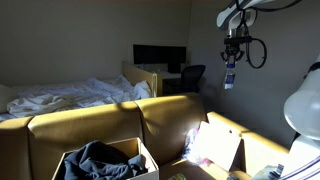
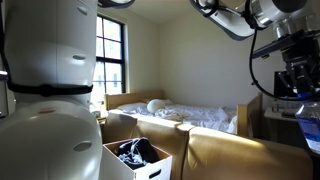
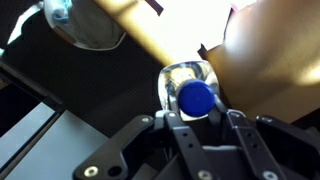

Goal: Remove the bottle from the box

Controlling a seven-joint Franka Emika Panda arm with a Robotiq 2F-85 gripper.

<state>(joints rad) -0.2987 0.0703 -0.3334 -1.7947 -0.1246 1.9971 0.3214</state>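
Note:
My gripper needs to move down next with a turn toward the sofa's top edge [image 1: 238,126] behind the second box to release the bottle [image 1: 229,78], which still hangs high above that edge.
My gripper [image 1: 232,62] hangs high above the right end of the sofa and is shut on the bottle [image 1: 229,78], which hangs below the fingers. In the wrist view the fingers [image 3: 197,112] clamp the clear bottle just under its blue cap [image 3: 195,97]. The box [image 1: 104,160], brown with pale upright flaps and dark clothing inside, stands low in front of the sofa, far below and to the left of the gripper. The box also shows in an exterior view [image 2: 140,160]. The gripper [image 2: 297,85] is at the right edge there, and the bottle is hard to make out.
A yellow-brown sofa [image 1: 120,120] runs across the middle. A white panel and a pinkish-white sheet [image 1: 215,145] lean against the sofa below the gripper. Behind are a bed with white bedding [image 1: 70,95], a desk with a monitor [image 1: 158,57] and a window [image 2: 110,55].

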